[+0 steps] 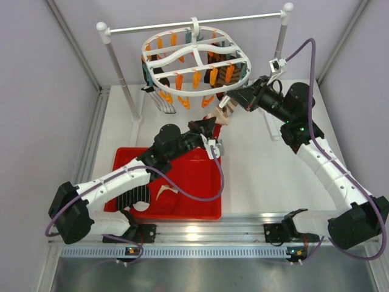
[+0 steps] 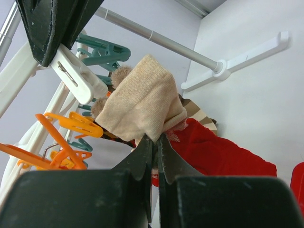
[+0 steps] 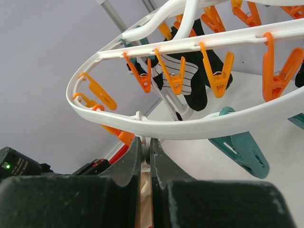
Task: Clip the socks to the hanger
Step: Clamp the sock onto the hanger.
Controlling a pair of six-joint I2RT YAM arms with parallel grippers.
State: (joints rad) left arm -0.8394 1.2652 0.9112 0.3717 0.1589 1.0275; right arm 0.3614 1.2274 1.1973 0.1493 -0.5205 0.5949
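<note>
My left gripper rises outward next until the beige-pink sock's top sits between the white clip's gripping ends, then releases, since they hang above and outward of it.
The white hanger (image 1: 194, 61) hangs from the rod, orange and teal clips dangling from it (image 3: 190, 128). A black striped sock (image 1: 163, 98) (image 3: 185, 76) is clipped at its left side. My left gripper (image 2: 156, 137) (image 1: 211, 126) is shut on a beige-pink sock (image 2: 142, 99), raised just under the hanger's near rim. Dark red fabric shows there too; I cannot tell whether it is part of the same sock or whether it is pinched too. A brown striped sock (image 2: 199, 111) hangs from the hanger behind it. My right gripper (image 3: 146, 140) (image 1: 226, 102) is shut on a white clip (image 2: 78, 78) that hangs from the rim, right above the beige-pink sock.
A red tray (image 1: 200, 207) sits at the front left under the left arm, with a black striped sock (image 1: 135, 198) and a white sock (image 1: 164, 193) in it. The white rod (image 1: 194, 21) rests on two posts at the back.
</note>
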